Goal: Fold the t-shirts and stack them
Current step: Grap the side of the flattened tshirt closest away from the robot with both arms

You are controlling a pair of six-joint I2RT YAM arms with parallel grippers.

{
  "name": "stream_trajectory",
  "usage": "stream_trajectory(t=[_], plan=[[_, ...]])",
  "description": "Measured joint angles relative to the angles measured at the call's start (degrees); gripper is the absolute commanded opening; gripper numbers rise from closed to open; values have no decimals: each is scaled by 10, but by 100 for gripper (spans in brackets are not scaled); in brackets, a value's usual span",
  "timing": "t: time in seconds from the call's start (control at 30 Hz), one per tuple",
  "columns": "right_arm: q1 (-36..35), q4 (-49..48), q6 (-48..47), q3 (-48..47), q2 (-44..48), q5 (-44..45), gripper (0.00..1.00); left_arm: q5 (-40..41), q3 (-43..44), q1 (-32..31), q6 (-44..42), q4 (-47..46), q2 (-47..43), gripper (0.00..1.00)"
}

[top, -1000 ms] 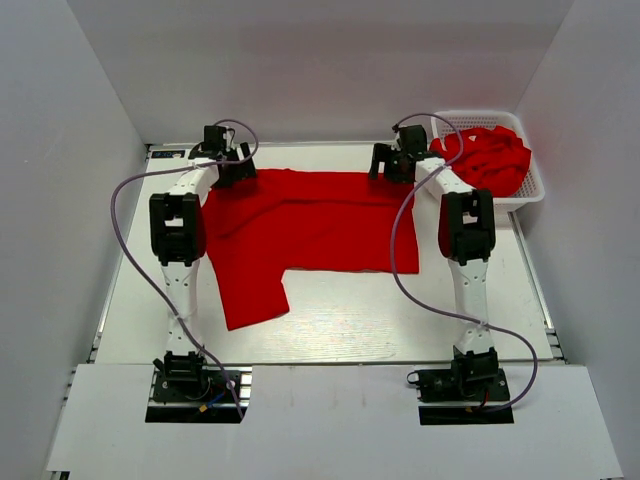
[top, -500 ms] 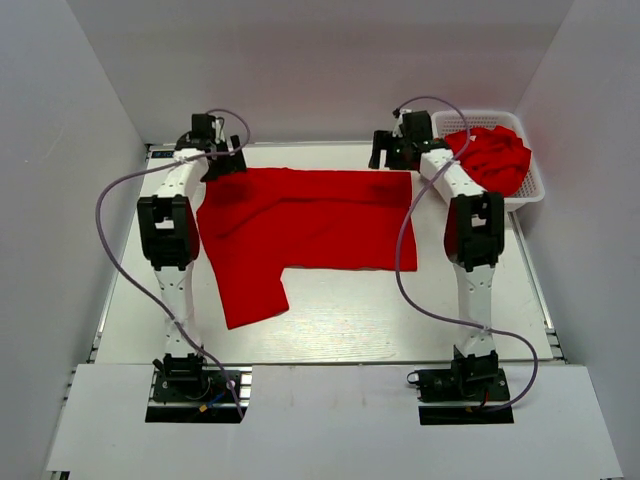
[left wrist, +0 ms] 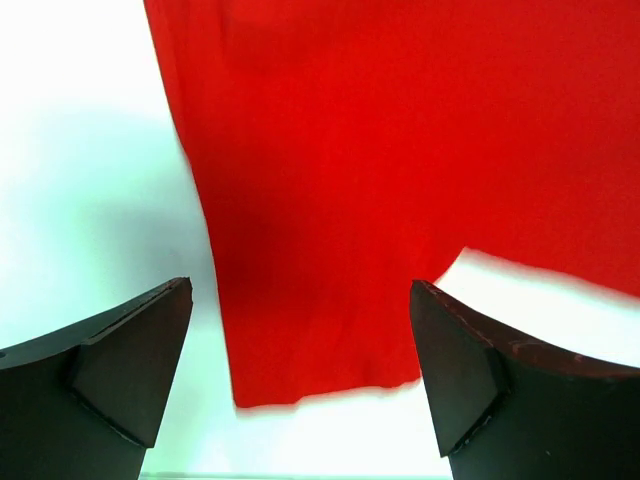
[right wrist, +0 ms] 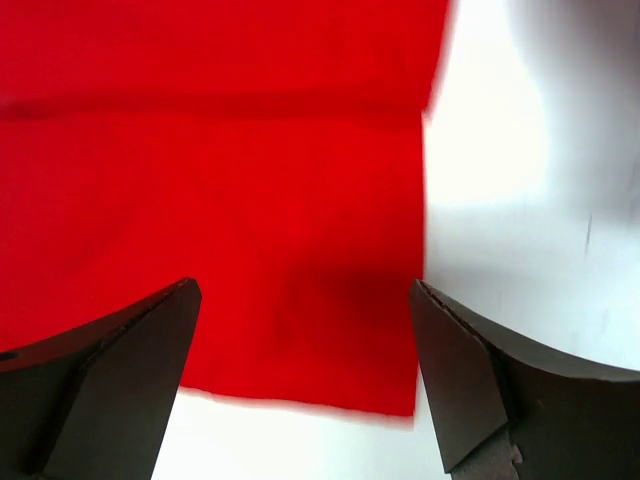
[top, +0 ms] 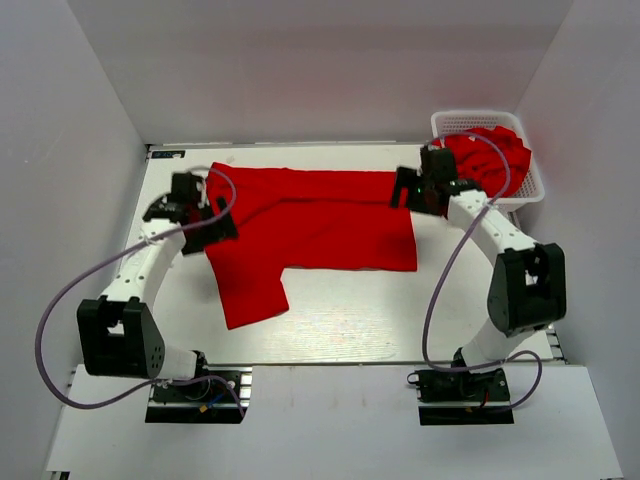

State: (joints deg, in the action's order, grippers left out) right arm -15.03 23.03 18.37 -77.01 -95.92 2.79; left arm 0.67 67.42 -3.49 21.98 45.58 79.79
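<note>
The sleeve's near corner is farther from the basket, and this flap sticks out from the body of the shirt. My left gripper will move back and down first to get that corner.
One red t-shirt (top: 320,220) lies flat across the middle of the table, with one flap (top: 250,290) reaching toward the near edge. More red t-shirts (top: 492,158) are heaped in the basket. My left gripper (top: 212,222) hovers open over the shirt's left edge. In the left wrist view the red cloth (left wrist: 400,150) lies below, with nothing between the fingers (left wrist: 120,370). My right gripper (top: 406,190) hovers open over the shirt's right edge, next to the basket. In the right wrist view the shirt's corner (right wrist: 300,250) is under the empty gripper (right wrist: 300,350).
A white lattice basket (top: 470,116) stands at the far right corner, close to the right arm's wrist. White walls enclose the table on three sides. Bare white tabletop (top: 380,320) shows between the shirt and the arm bases.
Both grippers have left the shirt's far corners and drawn back toward the near side, the arms swinging outward. The shirt has stayed in place.
</note>
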Motion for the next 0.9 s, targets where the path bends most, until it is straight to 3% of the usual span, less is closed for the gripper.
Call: stream_trajectory(t=[0.23,0.4,0.9], plan=[[-1,35,60,175,86,35,90,-43,-192,-51,45,64,-41,100],[-1,41,85,208,121,35,90,-69,-266,-80,83,84,-104,100],[0,41,97,209,124,46,90,-32,-299,-101,168,71,-94,100]])
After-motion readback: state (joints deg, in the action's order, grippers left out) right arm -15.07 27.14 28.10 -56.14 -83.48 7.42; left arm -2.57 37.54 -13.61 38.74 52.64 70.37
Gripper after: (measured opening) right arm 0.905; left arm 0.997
